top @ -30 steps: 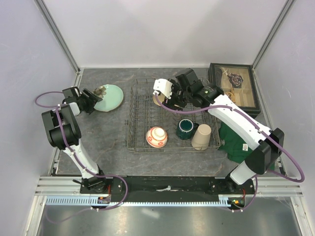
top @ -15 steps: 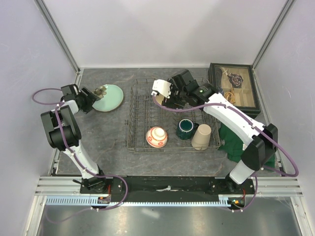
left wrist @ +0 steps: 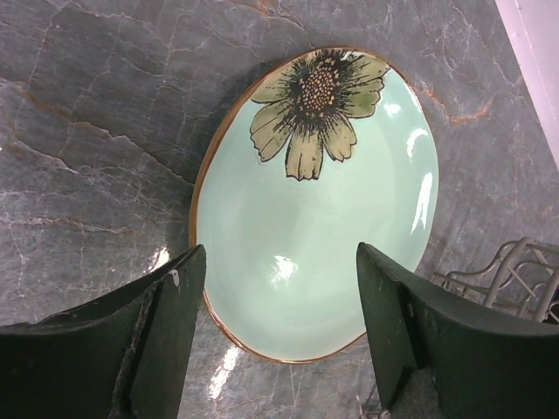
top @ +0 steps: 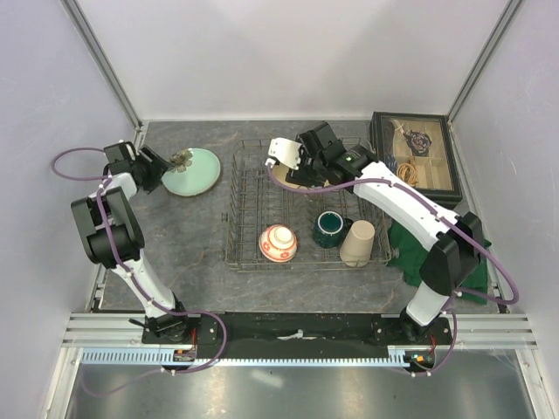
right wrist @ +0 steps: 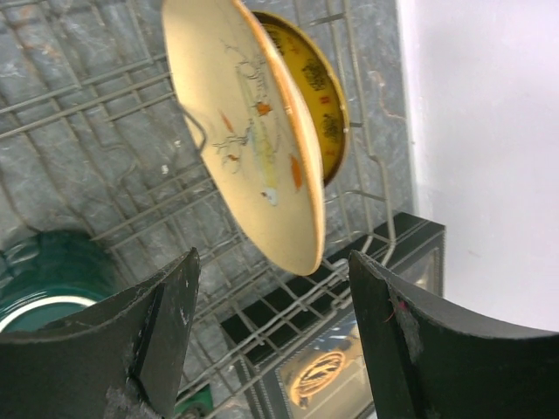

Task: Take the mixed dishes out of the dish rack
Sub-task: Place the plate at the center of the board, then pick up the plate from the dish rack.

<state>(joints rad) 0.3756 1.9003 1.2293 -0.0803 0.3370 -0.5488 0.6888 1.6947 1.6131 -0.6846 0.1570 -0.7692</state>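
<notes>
The patterned plate stands on edge below, so my right gripper should next go down until its open fingers straddle the upper rim of the patterned plate (right wrist: 301,144) and close there.
The pale green plate (top: 194,171) with a flower print lies flat on the table at the far left, also in the left wrist view (left wrist: 323,218). My left gripper (top: 155,169) is open and empty just left of it (left wrist: 279,305). The gold-brown patterned plate (top: 286,177) stands on edge in the grey wire dish rack (top: 240,209). My right gripper (top: 307,168) is open above the rack, its jaws still short of the plate's rim (right wrist: 262,148). The red-and-white bowl (top: 278,243), dark green mug (top: 330,229) and beige tumbler (top: 357,243) sit in the rack's near part.
A dark glass-lidded box (top: 415,157) stands at the far right behind the rack. A green folded cloth (top: 428,253) lies right of the rack. White walls close in the table at the back and sides.
My left gripper has drawn back to the left, away from the pale green plate, which now lies on the table. My right gripper has moved left and back towards the upright plate.
</notes>
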